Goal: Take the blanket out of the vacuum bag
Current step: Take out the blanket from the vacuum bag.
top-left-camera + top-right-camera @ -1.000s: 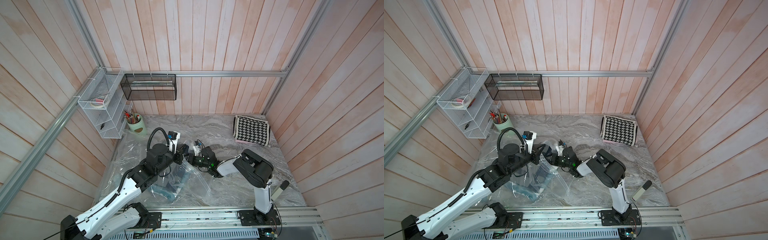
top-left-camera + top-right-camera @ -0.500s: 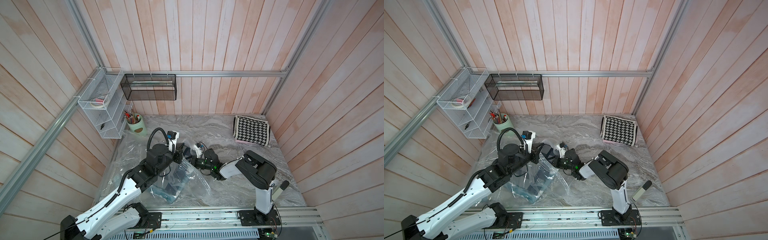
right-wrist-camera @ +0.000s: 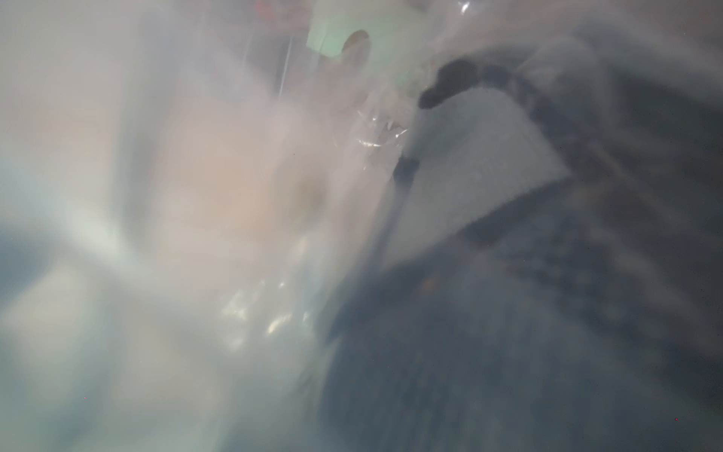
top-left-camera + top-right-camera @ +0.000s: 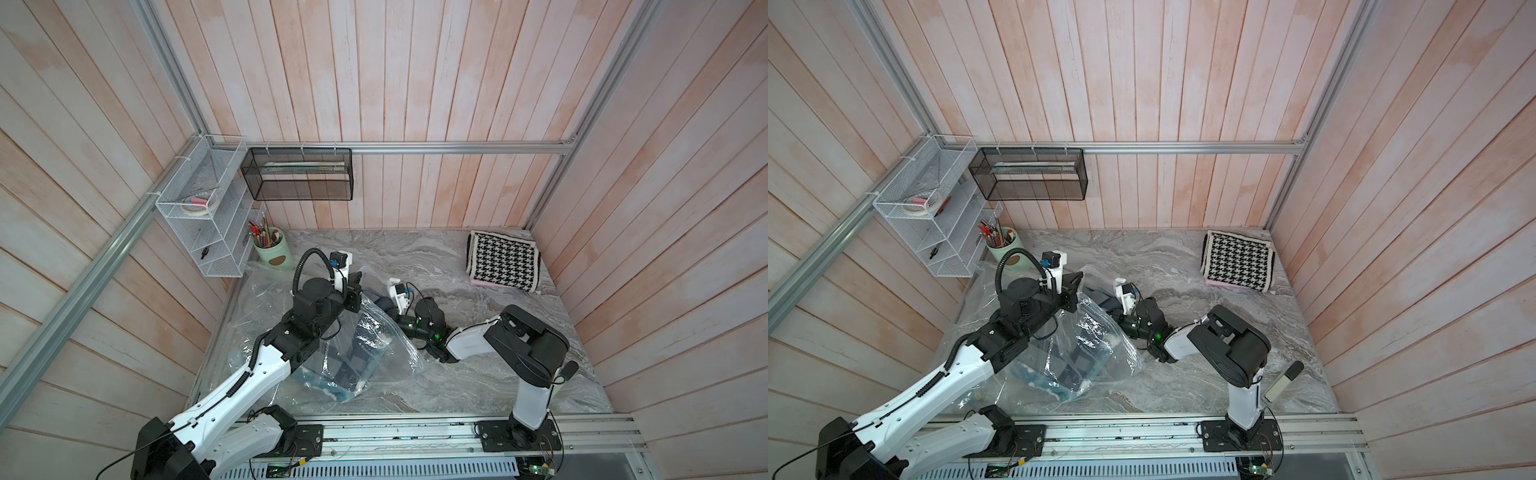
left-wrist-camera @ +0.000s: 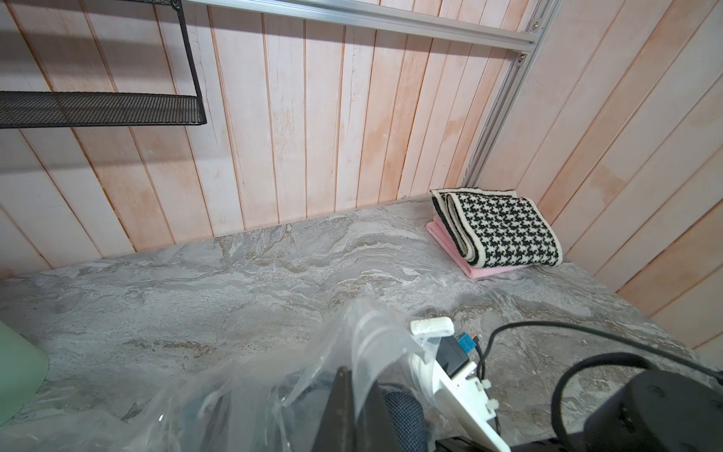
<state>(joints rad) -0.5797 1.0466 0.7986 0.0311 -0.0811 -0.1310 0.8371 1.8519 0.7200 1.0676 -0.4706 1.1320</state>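
Note:
Bare marble lies beside my right gripper, away from the bag, so it should leave the bag's opening next and release the blanket (image 4: 349, 365) there.
The vacuum bag (image 4: 365, 345) (image 4: 1096, 332) lies crumpled and clear on the left half of the marble table. The dark blue blanket (image 4: 349, 365) (image 4: 1077, 361) is inside it. My left gripper (image 4: 354, 291) (image 4: 1073, 286) (image 5: 354, 379) is shut on the upper edge of the bag's mouth and holds it lifted. My right gripper (image 4: 385, 313) (image 4: 1113, 309) reaches into the mouth from the right and is shut on the blanket. Its fingers are hidden by plastic and cloth. The right wrist view is blurred, with dark blanket cloth (image 3: 508, 332) right at the lens.
A folded houndstooth cloth (image 4: 503, 259) lies on a pink one at the back right corner. A green cup of pens (image 4: 272, 249) stands at the back left beside the bag. A white wire rack (image 4: 203, 224) and a black mesh basket (image 4: 297, 174) hang on the walls.
My right gripper has drawn back a little rightward, toward the outside of the bag's mouth, with the blanket in its grip. The left gripper has kept its hold on the bag's edge, almost unmoved.

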